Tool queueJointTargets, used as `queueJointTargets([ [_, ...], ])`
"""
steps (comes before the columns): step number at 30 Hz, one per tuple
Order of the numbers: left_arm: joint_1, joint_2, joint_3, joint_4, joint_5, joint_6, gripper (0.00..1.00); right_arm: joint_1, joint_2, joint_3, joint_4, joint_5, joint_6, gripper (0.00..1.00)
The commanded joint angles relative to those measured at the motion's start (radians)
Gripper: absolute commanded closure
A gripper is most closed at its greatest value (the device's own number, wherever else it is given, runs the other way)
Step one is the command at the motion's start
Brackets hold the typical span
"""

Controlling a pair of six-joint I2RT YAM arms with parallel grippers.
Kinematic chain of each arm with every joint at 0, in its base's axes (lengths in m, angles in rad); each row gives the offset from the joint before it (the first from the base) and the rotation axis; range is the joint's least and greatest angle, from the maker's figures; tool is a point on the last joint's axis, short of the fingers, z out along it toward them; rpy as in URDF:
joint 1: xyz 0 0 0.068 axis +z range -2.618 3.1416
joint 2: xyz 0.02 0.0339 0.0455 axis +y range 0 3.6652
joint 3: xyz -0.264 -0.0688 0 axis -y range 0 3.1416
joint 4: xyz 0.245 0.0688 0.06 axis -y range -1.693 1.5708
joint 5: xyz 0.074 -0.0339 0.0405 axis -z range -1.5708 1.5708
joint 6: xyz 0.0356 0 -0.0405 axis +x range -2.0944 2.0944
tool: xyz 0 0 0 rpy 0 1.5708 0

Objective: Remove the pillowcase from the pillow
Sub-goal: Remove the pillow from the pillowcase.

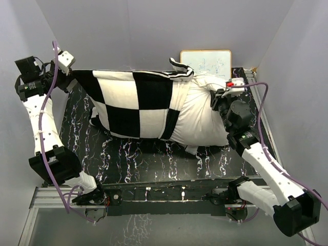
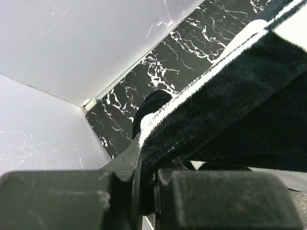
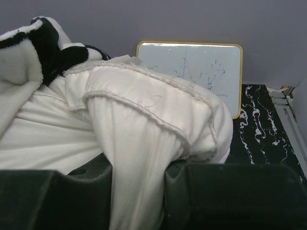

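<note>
I will next move my left gripper farther to the left in the top view and then let go of the pillowcase's black corner [image 1: 76,76], because the pillowcase [image 1: 136,105] still covers much of the pillow.
The black and cream checkered pillowcase [image 1: 136,105] covers the left part of the white pillow [image 1: 200,115], which lies across the table with its right end bare. My left gripper [image 1: 69,77] is shut on the pillowcase's far-left corner, pulled taut; in the left wrist view the black plush edge [image 2: 216,105] runs out from between the fingers [image 2: 139,158]. My right gripper [image 1: 221,100] is shut on a fold of the pillow's right end; in the right wrist view the white seamed fabric [image 3: 139,158] is pinched between the jaws, with the pillowcase's open edge [image 3: 43,43] bunched at upper left.
A small whiteboard [image 1: 206,61] with a yellow frame leans against the back wall behind the pillow; it also shows in the right wrist view [image 3: 192,72]. The black marbled table top [image 1: 154,159] lies between grey walls close on the left and right.
</note>
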State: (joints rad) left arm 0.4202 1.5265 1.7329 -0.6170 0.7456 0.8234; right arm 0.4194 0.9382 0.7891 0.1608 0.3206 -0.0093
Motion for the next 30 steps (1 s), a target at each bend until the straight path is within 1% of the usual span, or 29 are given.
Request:
queueJointTargets([
  [1, 0.14, -0.033, 0.002, 0.171, -0.097, 0.046, 1.0, -0.289, -0.025, 0.101, 0.049, 0.257, 0.133, 0.92],
  [3, 0.171, -0.026, -0.009, 0.181, -0.096, 0.069, 1.0, -0.383, -0.02, 0.103, -0.003, 0.183, 0.212, 0.92],
  [4, 0.186, -0.019, -0.013, 0.187, -0.097, 0.079, 1.0, -0.41, -0.021, 0.099, -0.017, 0.152, 0.235, 0.92],
  [7, 0.232, 0.007, -0.017, 0.2, -0.101, 0.117, 1.0, -0.527, -0.037, 0.067, -0.045, 0.129, 0.299, 0.92],
  [9, 0.26, 0.03, -0.022, 0.215, -0.111, 0.144, 1.0, -0.583, -0.053, 0.043, -0.059, 0.113, 0.348, 0.92],
  [13, 0.31, 0.072, -0.016, 0.219, -0.116, 0.178, 1.0, -0.615, -0.072, 0.014, -0.06, 0.148, 0.385, 0.92],
  [15, 0.321, 0.081, -0.029, 0.237, -0.14, 0.195, 1.0, -0.629, -0.071, 0.016, -0.061, 0.153, 0.394, 0.92],
  [20, 0.324, 0.098, -0.073, 0.352, -0.241, 0.211, 1.0, -0.653, -0.042, 0.055, -0.061, 0.186, 0.398, 0.92],
  [27, 0.324, 0.165, -0.045, 0.441, -0.395, 0.177, 1.0, -0.678, 0.004, 0.075, -0.066, 0.228, 0.39, 0.92],
  [30, 0.324, 0.168, -0.036, 0.431, -0.395, 0.173, 1.0, -0.68, 0.024, 0.058, -0.066, 0.251, 0.37, 0.92],
])
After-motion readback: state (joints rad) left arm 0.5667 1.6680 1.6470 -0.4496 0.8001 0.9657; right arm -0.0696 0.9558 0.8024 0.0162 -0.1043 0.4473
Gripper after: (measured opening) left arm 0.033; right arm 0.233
